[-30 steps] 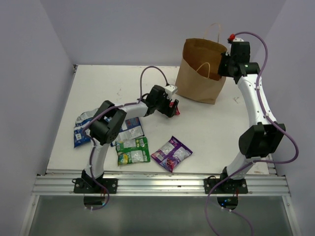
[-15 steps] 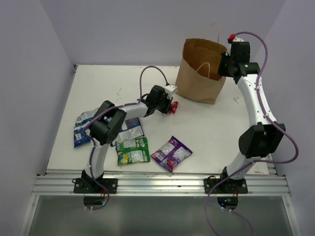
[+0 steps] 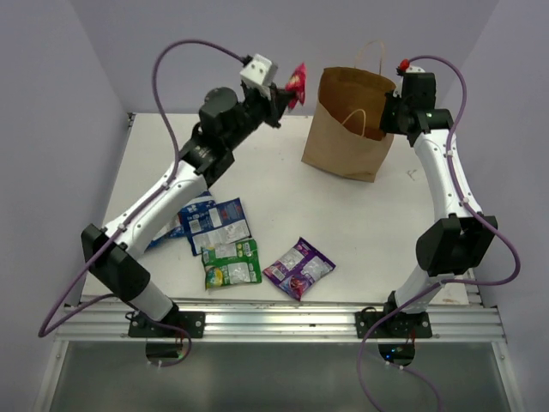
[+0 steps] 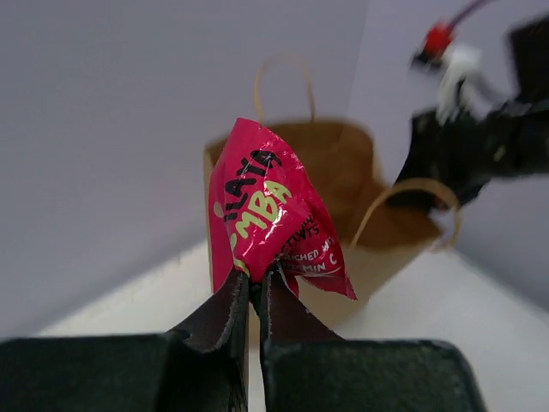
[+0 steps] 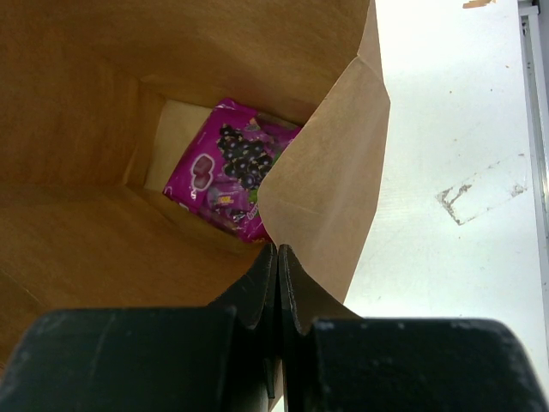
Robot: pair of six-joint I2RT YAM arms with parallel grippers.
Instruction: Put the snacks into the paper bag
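Observation:
My left gripper moves to its right in the top view next, over the paper bag's opening (image 3: 352,93), and releases the red packet (image 3: 297,81) inside.
My left gripper (image 4: 255,279) is shut on the lower edge of a small red snack packet (image 4: 273,213), held in the air. In the top view that packet (image 3: 297,81) hangs just left of the paper bag's (image 3: 343,137) open mouth, level with its rim. My right gripper (image 5: 276,249) is shut on the bag's right rim (image 5: 330,206) and holds the mouth open. A purple packet (image 5: 225,167) lies on the bag's floor. On the table lie two blue-white packets (image 3: 219,225) (image 3: 183,220), a green one (image 3: 232,263) and a purple one (image 3: 298,268).
The bag's two loop handles (image 3: 358,120) stand up at its mouth. The left arm (image 3: 184,172) reaches diagonally over the table's left half. White walls close in the table at the back and at both sides.
The left gripper shut on the red packet on the table, then lifted it high and back towards the bag's left rim. The right arm has stayed put on the bag.

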